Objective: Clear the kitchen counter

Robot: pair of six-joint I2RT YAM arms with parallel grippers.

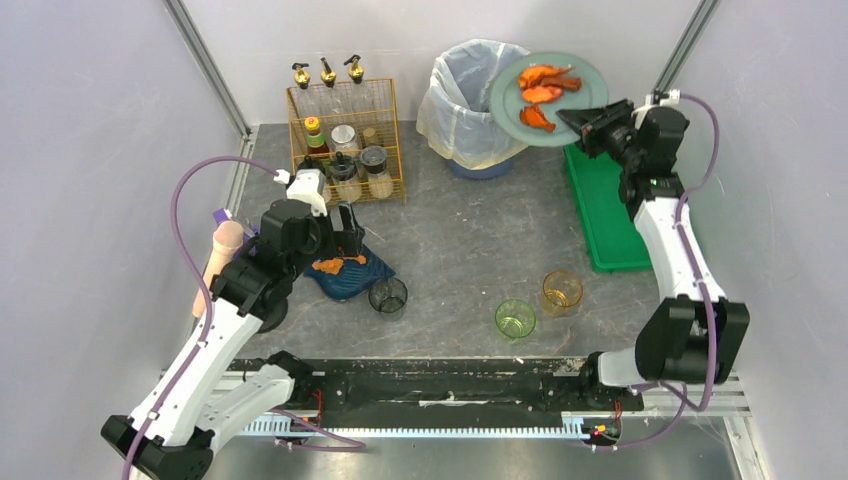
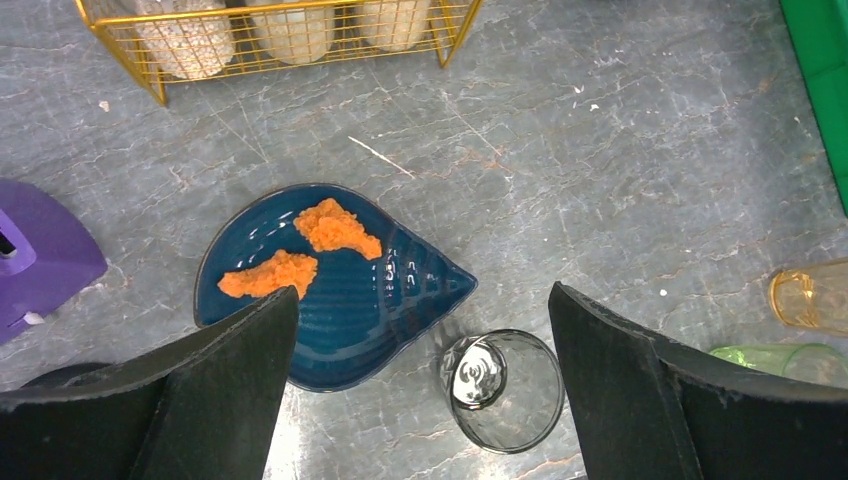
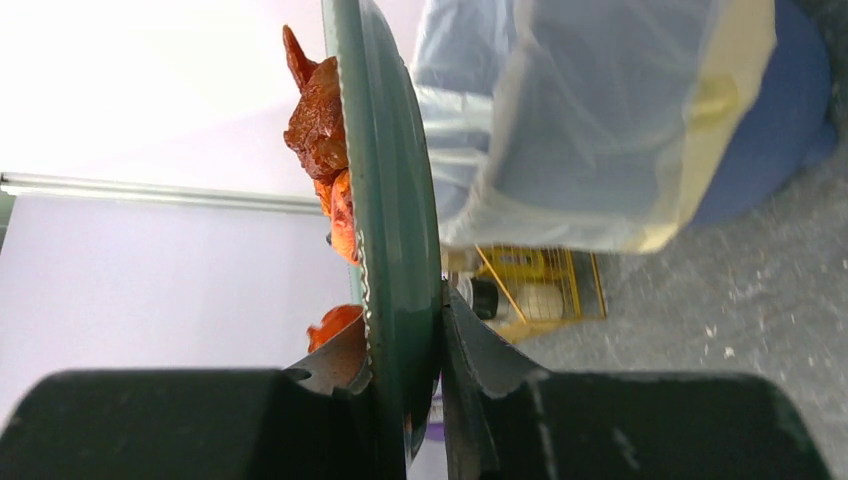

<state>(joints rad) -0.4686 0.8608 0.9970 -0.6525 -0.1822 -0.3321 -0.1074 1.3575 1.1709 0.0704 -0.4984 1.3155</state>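
Observation:
The plate, with scraps still on it, should next be tipped over the bin (image 1: 470, 100) by my right gripper. Then my right gripper should carry it to the green tray (image 1: 600, 182), lower it and release it inside.
The kitchen counter (image 1: 470, 240) is a dark grey veined slab. My right gripper (image 1: 585, 122) is shut on the rim of a round green plate (image 1: 540, 95) with orange food scraps (image 1: 543, 85), held tilted beside the lined bin (image 1: 470, 100). In the right wrist view the plate (image 3: 395, 200) is edge-on between my fingers. My left gripper (image 1: 345, 240) is open above a blue shell-shaped dish (image 2: 330, 290) with orange scraps (image 2: 335, 228). A clear grey glass (image 2: 503, 390) stands beside the dish.
A yellow wire rack (image 1: 345, 140) of bottles and jars stands at the back left. A green tray (image 1: 605, 210) lies at the right. A green glass (image 1: 515, 319) and an amber glass (image 1: 561, 293) stand front centre. A purple object (image 2: 35, 255) sits left.

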